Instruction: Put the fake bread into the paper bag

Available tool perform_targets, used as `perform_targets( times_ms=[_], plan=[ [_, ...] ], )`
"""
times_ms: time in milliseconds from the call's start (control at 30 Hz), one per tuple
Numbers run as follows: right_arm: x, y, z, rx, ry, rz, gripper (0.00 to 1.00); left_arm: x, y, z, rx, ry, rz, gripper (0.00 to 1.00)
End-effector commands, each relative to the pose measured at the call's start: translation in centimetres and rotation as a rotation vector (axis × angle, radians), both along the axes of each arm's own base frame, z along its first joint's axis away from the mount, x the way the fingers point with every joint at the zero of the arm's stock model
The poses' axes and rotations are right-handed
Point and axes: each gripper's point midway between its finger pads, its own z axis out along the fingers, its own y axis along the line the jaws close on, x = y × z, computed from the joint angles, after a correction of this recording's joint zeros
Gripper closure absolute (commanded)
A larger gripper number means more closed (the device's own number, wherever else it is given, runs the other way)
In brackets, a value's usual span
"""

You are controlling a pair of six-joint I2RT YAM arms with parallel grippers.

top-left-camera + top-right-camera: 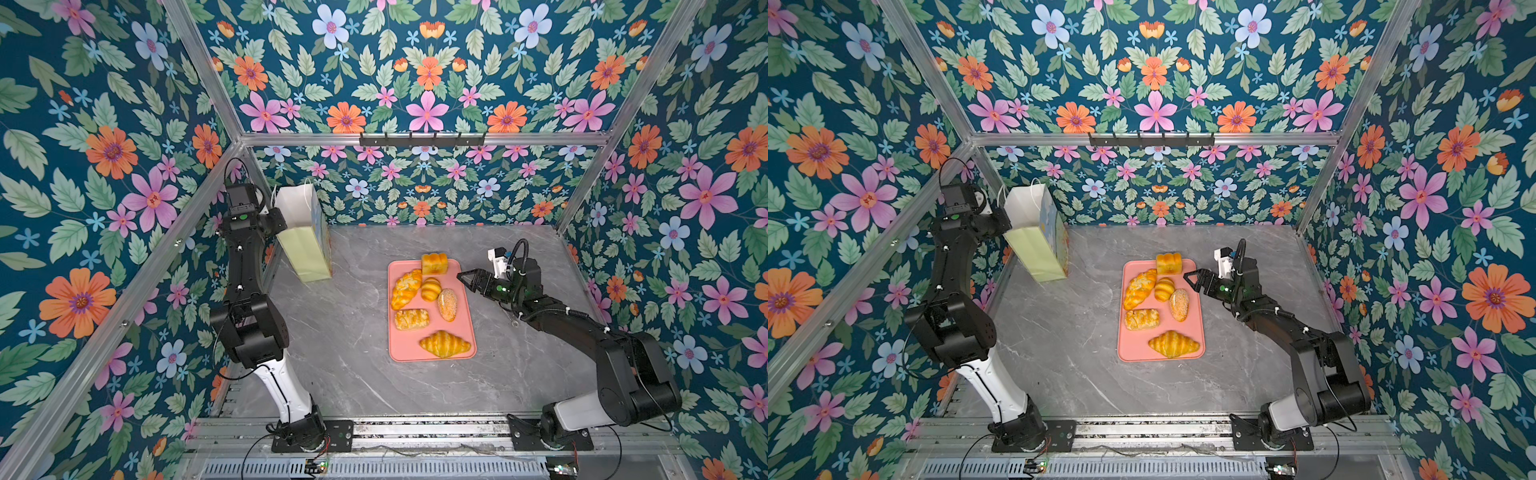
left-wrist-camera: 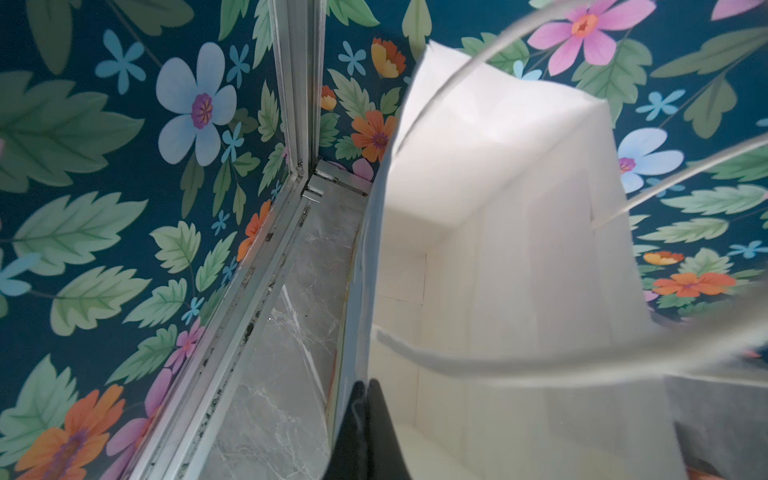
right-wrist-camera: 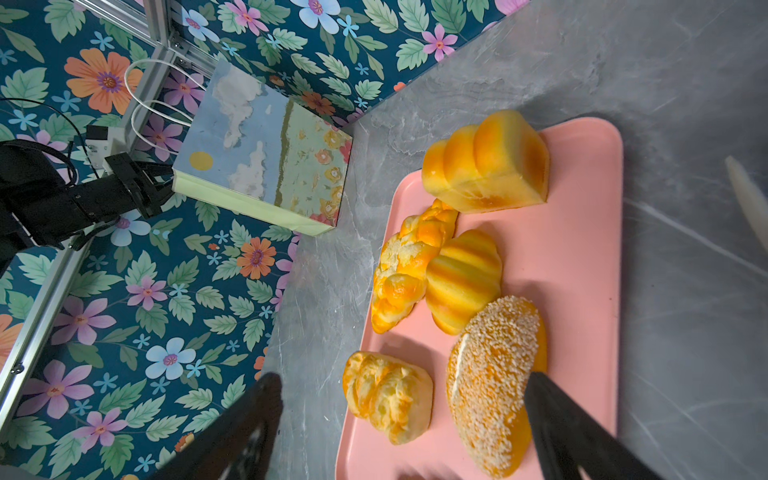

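Observation:
Next, my left gripper swings back toward the pink tray (image 1: 403, 349) and releases the bag on the table beside it, since the table's corner lies far from the bread.
The paper bag (image 1: 305, 249) (image 1: 1038, 253) stands tilted at the back left corner, pale yellow-green outside and white inside (image 2: 498, 291), with white cord handles. My left gripper (image 1: 279, 224) (image 2: 368, 384) is shut on the bag's near wall at the rim, one finger inside and one outside. Several pieces of fake bread lie on the pink tray (image 1: 403, 349): square loaf (image 1: 434, 263), braided loaf (image 1: 405, 289), round roll (image 1: 431, 288), seeded bun (image 1: 447, 304) (image 3: 494, 374), flaky pastry (image 1: 411, 319) (image 3: 388, 399) and croissant (image 1: 444, 344). My right gripper (image 1: 463, 278) (image 3: 403, 384) hangs open above the tray's right edge, holding nothing.
Grey marble tabletop (image 1: 340, 332) lies between the bag and the tray. Floral walls and aluminium frame posts (image 1: 195, 199) close in the back left corner right behind the bag. A black hook rail (image 1: 422, 139) runs along the back wall.

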Motion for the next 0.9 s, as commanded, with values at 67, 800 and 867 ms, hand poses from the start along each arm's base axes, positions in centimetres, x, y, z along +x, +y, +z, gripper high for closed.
perform_targets(
  times_ms=[67,800,867],
  plan=[
    [-0.1,0.2,0.0,0.003,0.005,0.009,0.08,-0.8,-1.6,1.5,-0.042,-0.034,-0.042,1.00],
    [0.3,-0.1,-1.1,-0.025,0.032,-0.005,0.08,-9.5,-14.5,4.6,-0.235,-0.164,-0.190,1.00],
    [0.4,-0.1,-1.1,-0.027,0.033,-0.005,0.09,-10.0,-15.4,4.5,-0.260,-0.170,-0.196,1.00]
  ],
)
